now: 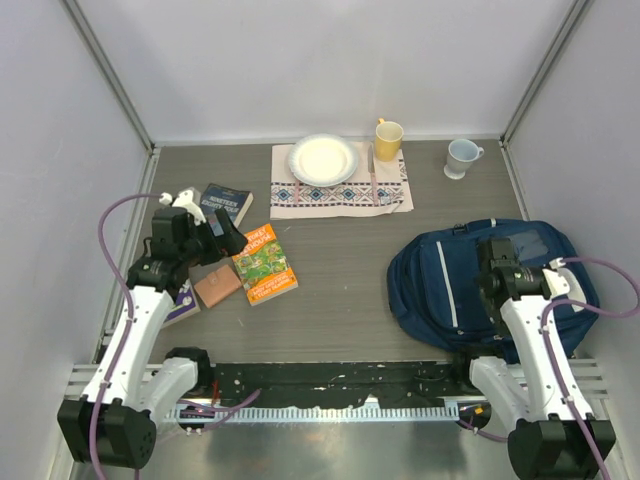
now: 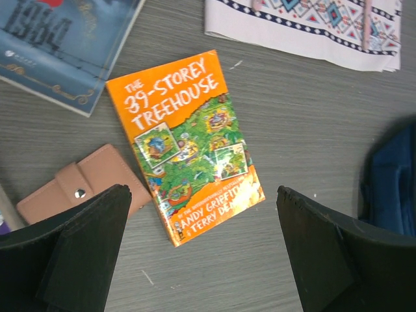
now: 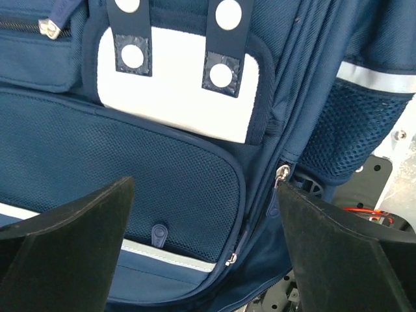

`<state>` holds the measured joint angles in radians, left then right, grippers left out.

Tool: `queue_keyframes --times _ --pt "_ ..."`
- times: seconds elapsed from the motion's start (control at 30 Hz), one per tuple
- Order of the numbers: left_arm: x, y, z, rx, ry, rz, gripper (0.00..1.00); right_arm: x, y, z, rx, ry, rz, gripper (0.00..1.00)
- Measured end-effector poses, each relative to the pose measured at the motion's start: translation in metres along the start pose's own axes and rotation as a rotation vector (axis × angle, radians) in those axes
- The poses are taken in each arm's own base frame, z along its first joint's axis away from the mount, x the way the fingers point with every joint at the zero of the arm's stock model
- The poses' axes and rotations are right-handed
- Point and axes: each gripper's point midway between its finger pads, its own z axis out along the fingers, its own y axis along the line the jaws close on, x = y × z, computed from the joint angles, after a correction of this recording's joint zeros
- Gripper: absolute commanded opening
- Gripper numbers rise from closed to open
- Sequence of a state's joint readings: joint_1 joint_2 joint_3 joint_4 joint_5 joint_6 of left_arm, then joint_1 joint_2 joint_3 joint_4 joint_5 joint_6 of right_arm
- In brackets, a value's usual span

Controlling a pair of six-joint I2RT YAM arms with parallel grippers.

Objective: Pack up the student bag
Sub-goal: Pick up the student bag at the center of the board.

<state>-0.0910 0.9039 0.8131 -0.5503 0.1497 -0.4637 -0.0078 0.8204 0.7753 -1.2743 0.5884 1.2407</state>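
The left gripper crosses to its right in the top view and descends to the bag's edge nearest the books next, since my right gripper hovers opposite.
The student bag (image 1: pixel 450 280), navy with thin white stripes, lies flat on the right side of the table, and its zips look closed. My right gripper (image 1: pixel 495 275) hovers over it, open and empty. In the right wrist view the bag (image 3: pixel 162 175) fills the frame with its white buckled patch (image 3: pixel 175 84) and mesh pocket. A zip pull (image 3: pixel 281 174) sits close to the right finger of the gripper (image 3: pixel 205 188). My left gripper (image 1: pixel 215 240) hangs open and empty over the left side. Between its fingers, the left gripper (image 2: pixel 203 195) frames an orange book (image 2: pixel 185 146).
Beside the orange book (image 1: pixel 265 263) lie a blue book (image 1: pixel 225 203), a pink wallet (image 1: pixel 217 285) and a purple-edged item (image 1: pixel 183 300). At the back, a patterned placemat (image 1: pixel 340 195) carries a plate (image 1: pixel 323 160) and a yellow mug (image 1: pixel 388 140). A pale mug (image 1: pixel 462 157) stands at the right.
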Motion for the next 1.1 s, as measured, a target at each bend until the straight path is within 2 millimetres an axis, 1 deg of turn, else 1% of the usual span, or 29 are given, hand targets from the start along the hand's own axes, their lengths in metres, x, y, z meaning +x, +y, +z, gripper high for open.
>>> queue_keyframes --times 0.03,0.07,0.17,0.27,0.3,0.37,0.47,0.53,0.63,0.7,0.8,0.83,0.87,0.9,0.93,1.03,1.1 --pt "0.0 -0.002 0.001 0.013 0.005 0.001 0.99 0.001 0.0 0.001 0.001 0.003 -0.001 0.92" --pt "0.001 -0.007 0.002 0.039 0.013 0.0 1.0 0.007 0.001 0.006 0.006 0.017 -0.014 0.88" --pt "0.005 -0.018 0.007 0.106 0.041 -0.006 1.0 0.029 0.01 0.024 -0.004 0.075 -0.053 0.82" --pt "0.013 -0.027 0.011 0.163 0.074 -0.023 0.99 0.052 0.011 0.043 -0.005 0.13 -0.118 0.76" --pt "0.015 -0.028 0.012 0.176 0.08 -0.028 1.0 0.056 0.012 0.047 -0.017 0.138 -0.128 0.74" --pt "0.02 -0.029 0.013 0.19 0.092 -0.037 1.0 0.062 0.017 0.05 -0.071 0.147 -0.13 0.69" --pt "0.024 -0.034 0.014 0.2 0.1 -0.041 1.0 0.072 0.031 0.05 -0.184 0.164 -0.122 0.69" --pt "0.027 -0.042 0.015 0.217 0.104 -0.023 1.0 0.079 0.044 0.047 -0.264 0.176 -0.125 0.69" --pt "0.04 -0.064 0.021 0.255 0.14 0.029 1.0 0.087 0.067 0.039 -0.368 0.192 -0.147 0.69" --pt "0.053 -0.085 0.028 0.278 0.183 0.074 1.0 0.095 0.081 0.033 -0.431 0.208 -0.161 0.69" --pt "0.072 -0.119 0.044 0.323 0.241 0.125 1.0 0.103 0.096 0.026 -0.492 0.233 -0.175 0.7" --pt "0.077 -0.127 0.048 0.332 0.253 0.134 1.0 0.105 0.1 0.024 -0.505 0.239 -0.176 0.7" --pt "0.084 -0.14 0.055 0.344 0.275 0.144 1.0 0.106 0.102 0.023 -0.515 0.244 -0.175 0.7" --pt "0.088 -0.15 0.061 0.351 0.285 0.151 1.0 0.106 0.104 0.023 -0.523 0.248 -0.173 0.7" --pt "0.092 -0.163 0.07 0.36 0.292 0.154 1.0 0.107 0.105 0.022 -0.53 0.25 -0.172 0.7" --pt "0.106 -0.195 0.091 0.382 0.309 0.162 1.0 0.107 0.105 0.02 -0.546 0.25 -0.166 0.72" --pt "0.117 -0.214 0.101 0.399 0.319 0.158 0.99 0.106 0.105 0.019 -0.558 0.248 -0.161 0.72"
